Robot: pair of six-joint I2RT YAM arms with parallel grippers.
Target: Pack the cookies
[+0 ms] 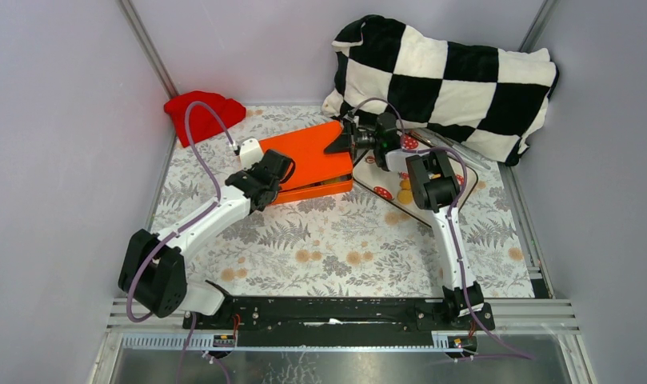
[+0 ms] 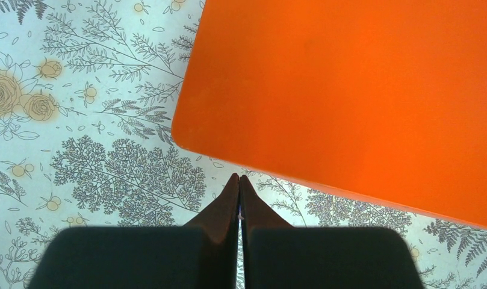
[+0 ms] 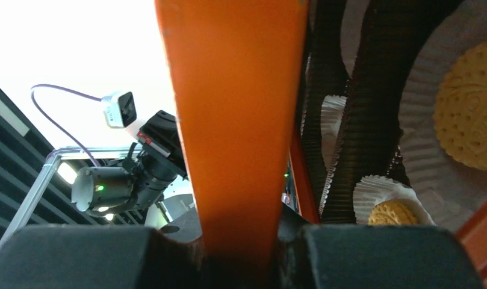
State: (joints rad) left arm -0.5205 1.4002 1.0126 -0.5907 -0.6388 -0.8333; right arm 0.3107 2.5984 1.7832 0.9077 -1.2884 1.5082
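Observation:
My right gripper will move slightly back and down to release the lid on the orange base below it, as a gap still shows there.
The orange box lid (image 1: 304,156) lies tilted over its orange base (image 1: 324,190). My right gripper (image 1: 345,140) is shut on the lid's far right edge, and the lid (image 3: 241,120) runs up between the jaws (image 3: 241,241). Under the lid, golden cookies (image 3: 469,102) (image 3: 392,214) sit in white paper cups. More golden cookies (image 1: 405,192) lie on a pale board to the right. My left gripper (image 2: 239,180) is shut and empty, its tips just short of the lid's (image 2: 349,96) near edge by a rounded corner.
A red cloth (image 1: 204,112) lies at the back left and a black-and-white checkered pillow (image 1: 448,80) at the back right. Red-and-white spotted pictures are printed on the board (image 1: 460,196). Dark pleated cups (image 3: 373,90) stand inside the box. A floral cloth (image 1: 344,248) covers the table.

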